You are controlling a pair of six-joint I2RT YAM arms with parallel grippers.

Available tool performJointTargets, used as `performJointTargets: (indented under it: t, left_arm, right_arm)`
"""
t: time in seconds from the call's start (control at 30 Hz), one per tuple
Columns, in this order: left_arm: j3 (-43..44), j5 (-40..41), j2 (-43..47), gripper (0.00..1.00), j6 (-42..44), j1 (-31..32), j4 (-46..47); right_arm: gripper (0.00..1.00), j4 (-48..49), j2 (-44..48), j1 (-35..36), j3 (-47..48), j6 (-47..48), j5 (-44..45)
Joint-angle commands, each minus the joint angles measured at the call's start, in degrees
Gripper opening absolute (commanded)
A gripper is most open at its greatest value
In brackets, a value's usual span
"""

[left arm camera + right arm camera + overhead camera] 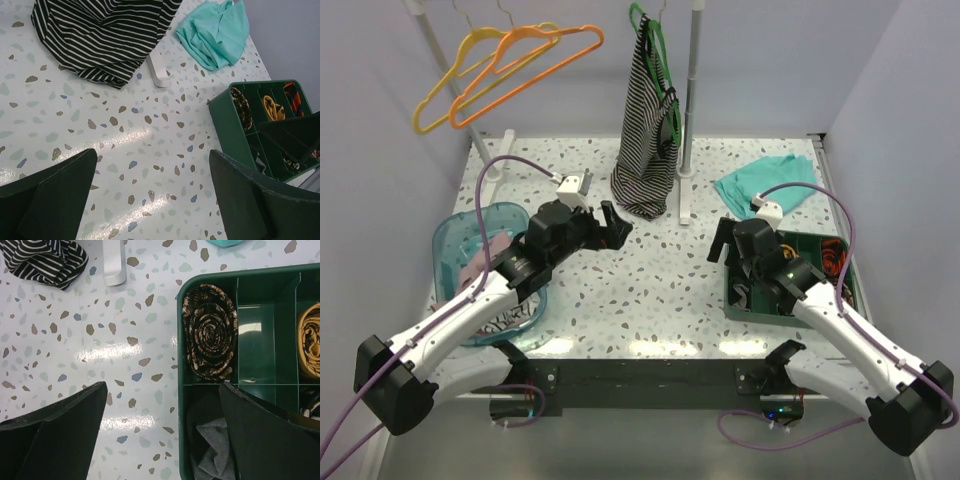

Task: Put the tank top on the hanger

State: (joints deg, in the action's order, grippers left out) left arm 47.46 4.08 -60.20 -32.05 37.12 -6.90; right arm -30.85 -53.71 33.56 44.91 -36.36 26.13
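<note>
The bunched pink tank top (490, 254) lies below and to the left in the top view, so the robot's left gripper should next move over the basket and go down onto it.
The pink tank top (488, 252) lies bunched in a clear blue basket (455, 232) at the left, partly hidden by my left arm. The orange hanger (525, 68) hangs on the rail at the back left, beside a yellow hanger (455, 72). My left gripper (616, 224) is open and empty above the bare table, right of the basket; its fingers (55, 192) frame bare speckled tabletop. My right gripper (726, 243) is open and empty over the left edge of a green tray (732, 300).
A black-and-white striped top (648, 135) hangs on a green hanger (648, 35) at the back centre, its hem on the table. A teal cloth (765, 182) lies at the back right. The green divided tray (200, 287) holds rolled cloths. White rack feet (114, 262) stand on the table.
</note>
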Motion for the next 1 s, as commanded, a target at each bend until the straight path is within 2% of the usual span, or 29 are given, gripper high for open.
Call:
performJointTargets:
  t: [0.0,0.13,0.37,0.47,0.57,0.6,0.67,0.7,0.9,0.97]
  left_arm:
    - [0.4,0.6,0.4,1.0,-1.3,-0.2,1.9]
    - [0.8,0.1,0.0,1.0,-1.5,-0.3,1.3]
    - [3.5,3.0,-2.0,1.0,-2.5,-0.3,-4.3]
    - [3.7,8.2,-1.6,1.0,-5.6,-0.5,-8.0]
    - [4.7,18.4,-1.1,1.0,-12.9,-2.4,-16.9]
    - [4.9,22.5,-0.8,1.0,-16.1,-4.1,-21.9]
    - [4.7,25.6,0.4,1.0,-18.2,-6.5,-26.9]
    - [4.6,27.5,0.9,1.0,-20.3,-9.8,-28.2]
    - [1.8,25.2,1.6,0.94,-19.0,-27.2,-28.4]
    - [1.8,26.0,0.4,0.94,-19.0,-29.9,-28.9]
  right_arm:
    - [0.99,-1.0,-0.6,-0.2,2.5,-0.8,3.0]
    - [0.99,-0.7,-0.2,-0.2,1.7,-1.2,2.3]
    - [0.98,1.7,-3.6,-0.2,2.1,0.6,-4.4]
    - [0.98,1.5,-4.1,-0.2,2.8,1.6,-5.6]
    - [0.98,1.4,-3.9,-0.2,3.8,3.0,-6.8]
    - [0.98,1.6,-3.8,-0.2,3.9,3.4,-7.2]
    - [0.98,3.1,-3.8,-0.2,3.4,3.8,-9.3]
    - [0.98,3.7,-3.9,-0.2,3.2,4.2,-10.1]
    - [0.98,8.1,-5.3,-0.3,0.7,4.9,-15.0]
    - [0.98,8.4,-5.9,-0.3,0.9,5.3,-16.5]
